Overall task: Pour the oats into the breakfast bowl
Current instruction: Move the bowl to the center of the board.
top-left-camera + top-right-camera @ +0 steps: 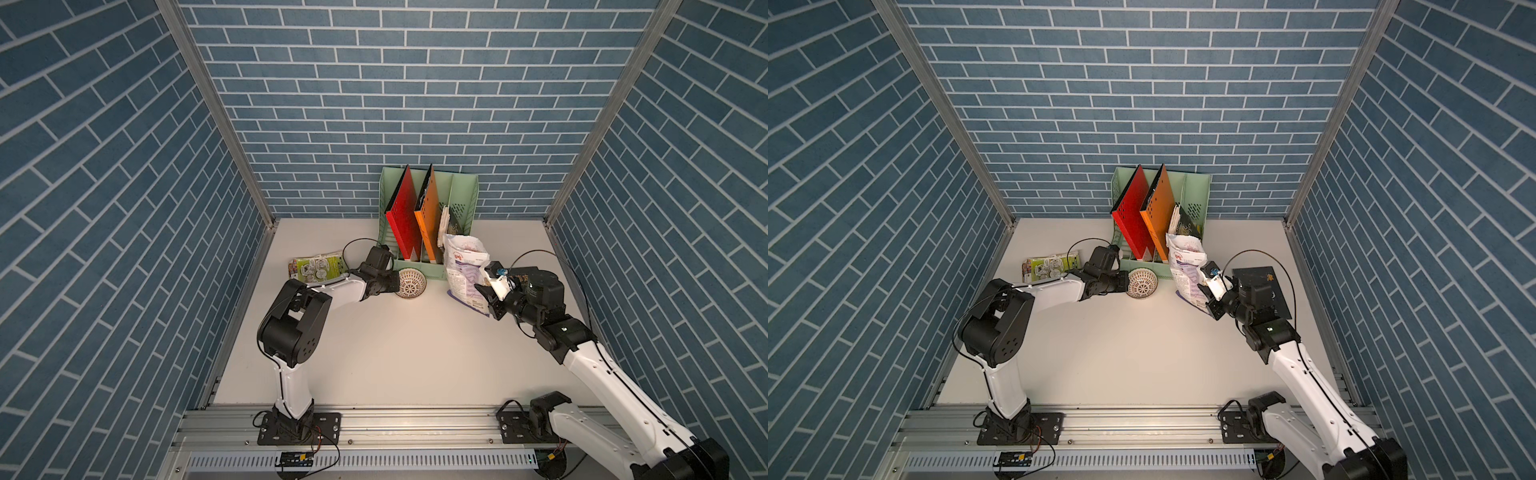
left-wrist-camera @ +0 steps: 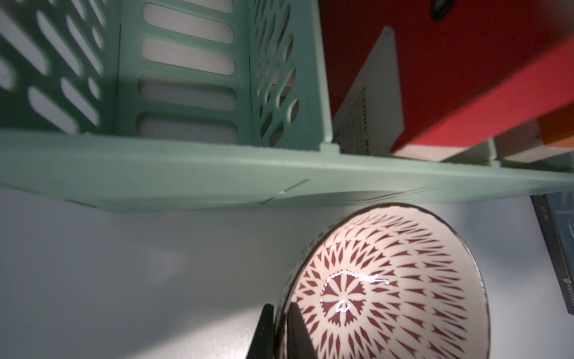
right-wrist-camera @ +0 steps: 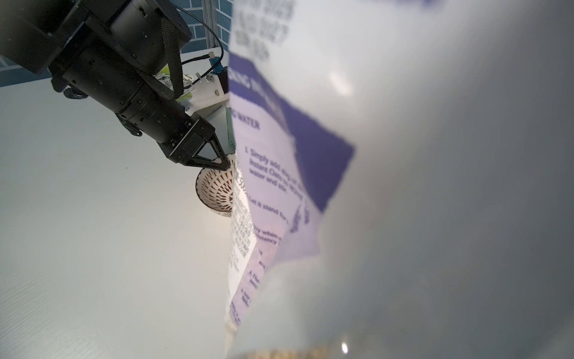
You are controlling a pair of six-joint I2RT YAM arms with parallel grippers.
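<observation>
My left gripper should next pull the bowl [image 1: 412, 284] it is holding back toward my base onto clear tabletop, away from the green rack crowding it. Then it should let go of the bowl's rim.
The breakfast bowl [image 1: 412, 284] [image 1: 1143, 283], white inside with a dark radial pattern, sits on the table in front of the green rack. My left gripper [image 1: 397, 286] [image 1: 1128, 283] [image 2: 281, 309] is shut on its rim, one finger inside and one outside; the right wrist view shows this too [image 3: 222, 163]. The white oats pouch [image 1: 462, 268] [image 1: 1185, 266] [image 3: 403, 155] is held up off the table to the bowl's right, top open, with a gap of table between them. My right gripper [image 1: 485, 291] [image 1: 1207, 291] is shut on the pouch's side. The pouch hides those jaws in the right wrist view.
A mint green file rack [image 1: 459, 195] [image 2: 186, 174] stands against the back wall, holding a red folder [image 1: 405, 216] and an orange folder [image 1: 430, 216]. A flat green printed packet [image 1: 318, 268] lies left of the left wrist. Blue brick walls close in three sides.
</observation>
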